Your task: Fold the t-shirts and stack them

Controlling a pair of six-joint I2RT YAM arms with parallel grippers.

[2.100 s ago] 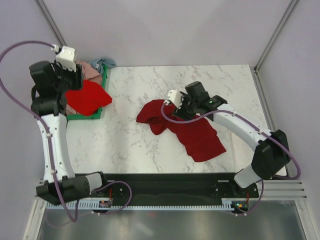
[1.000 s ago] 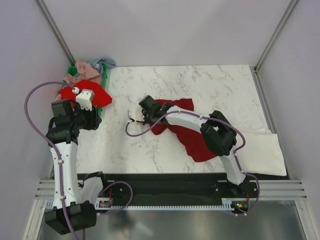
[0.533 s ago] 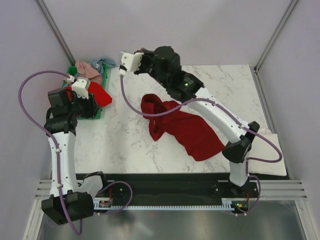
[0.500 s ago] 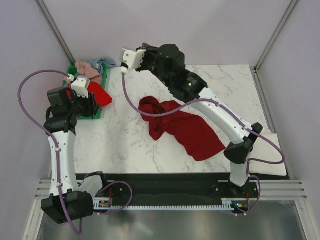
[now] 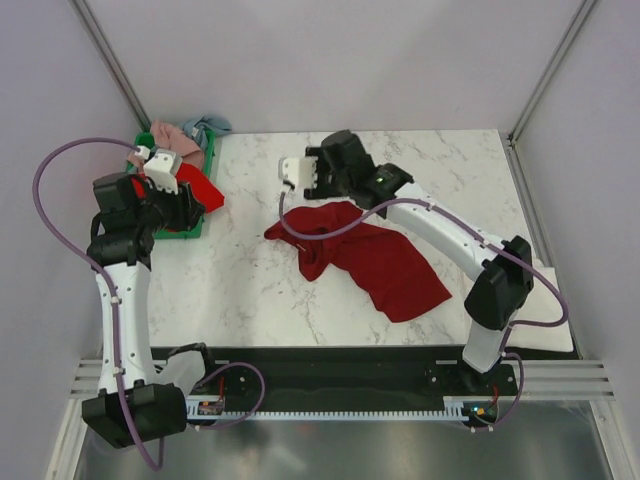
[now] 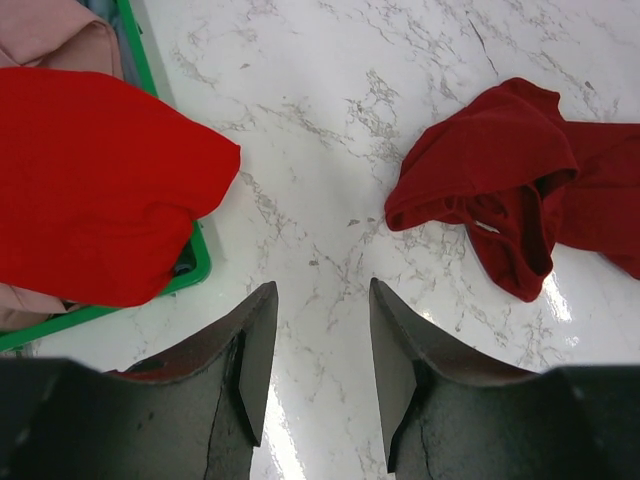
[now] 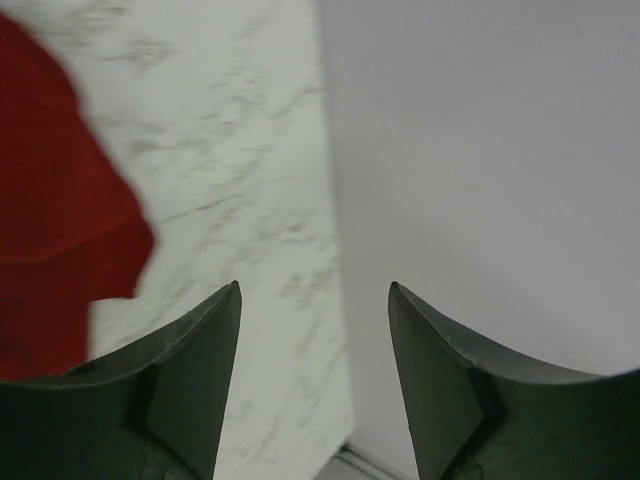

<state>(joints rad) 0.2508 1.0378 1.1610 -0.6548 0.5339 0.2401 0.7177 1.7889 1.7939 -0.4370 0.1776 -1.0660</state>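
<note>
My right gripper needs to turn its fingers and move them back down onto the bunched end's near fold (image 5: 313, 269). The near fold sticks out onto bare marble below the gripper and back from it.
A dark crimson t-shirt (image 5: 372, 258) lies crumpled on the marble table, its bunched end (image 6: 500, 190) toward the crate. My right gripper (image 5: 292, 180) hovers just behind that end, open and holding nothing (image 7: 314, 287); a blurred red cloth (image 7: 50, 230) fills the left of its wrist view. A bright red t-shirt (image 5: 196, 190) hangs over the rim of the green crate (image 5: 172, 233), with a dusty pink t-shirt (image 5: 175, 136) and a light blue t-shirt (image 5: 207, 125) behind it. My left gripper (image 5: 185, 208) hangs open over the table beside the crate (image 6: 322, 290).
A cream-white cloth (image 5: 545, 300) lies at the table's right front corner. The back wall (image 7: 500, 150) stands close in front of the right gripper. Frame posts rise at both back corners. The crate's green rim (image 6: 197, 262) lies left of the left fingers.
The right gripper let go of the crimson shirt's left end, rose high, then came down behind the shirt with its jaws open. The shirt's end fell back onto the table. The left arm came down and shifted sideways.
</note>
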